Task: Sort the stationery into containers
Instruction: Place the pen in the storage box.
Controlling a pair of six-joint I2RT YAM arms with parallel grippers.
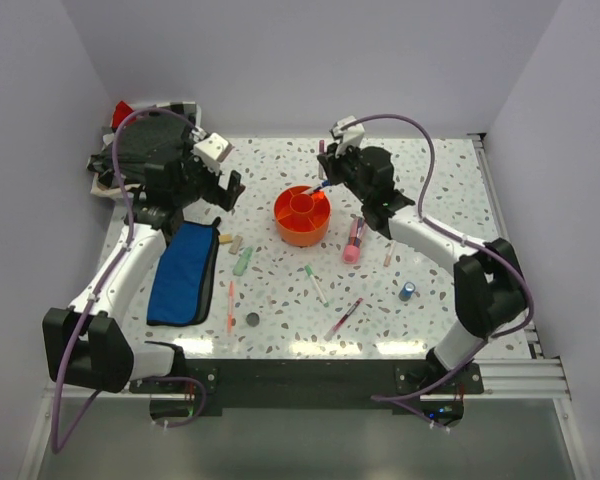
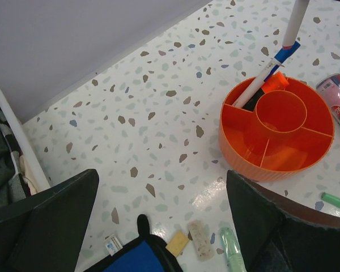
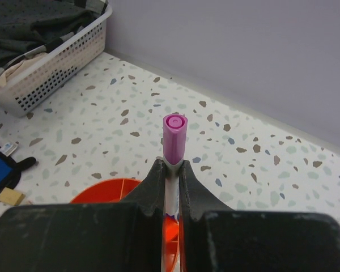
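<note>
I will next lower my right gripper slightly toward the organiser's middle and open it, since the lower end of the white pen with the pink top that it holds is not in the organiser (image 1: 312, 194) (image 3: 171, 231) yet.
The round orange organiser (image 1: 302, 228) stands mid-table; it also shows in the left wrist view (image 2: 243, 153). My right gripper (image 1: 332, 176) is shut on a white pen with a purple cap (image 3: 174, 136) and holds it tilted, its lower end not yet in the organiser, where a white pen with a blue end stands in an outer compartment (image 2: 255, 90) beside an orange-black highlighter (image 2: 273, 84). My left gripper (image 2: 158, 221) is open and empty above the table. It hangs over the top of the blue pouch (image 1: 183, 272), a yellow eraser (image 2: 177, 243), a speckled eraser (image 2: 200, 247) and a green marker (image 2: 232, 255).
On the table lie a fat pink tube (image 1: 353, 240), a small blue cylinder (image 1: 408, 291), a dark disc (image 1: 252, 320), an orange pen (image 1: 230, 305), a green-white pen (image 1: 317, 284) and a red pen (image 1: 344, 318). A white tray of dark cloth (image 1: 140, 150) sits back left.
</note>
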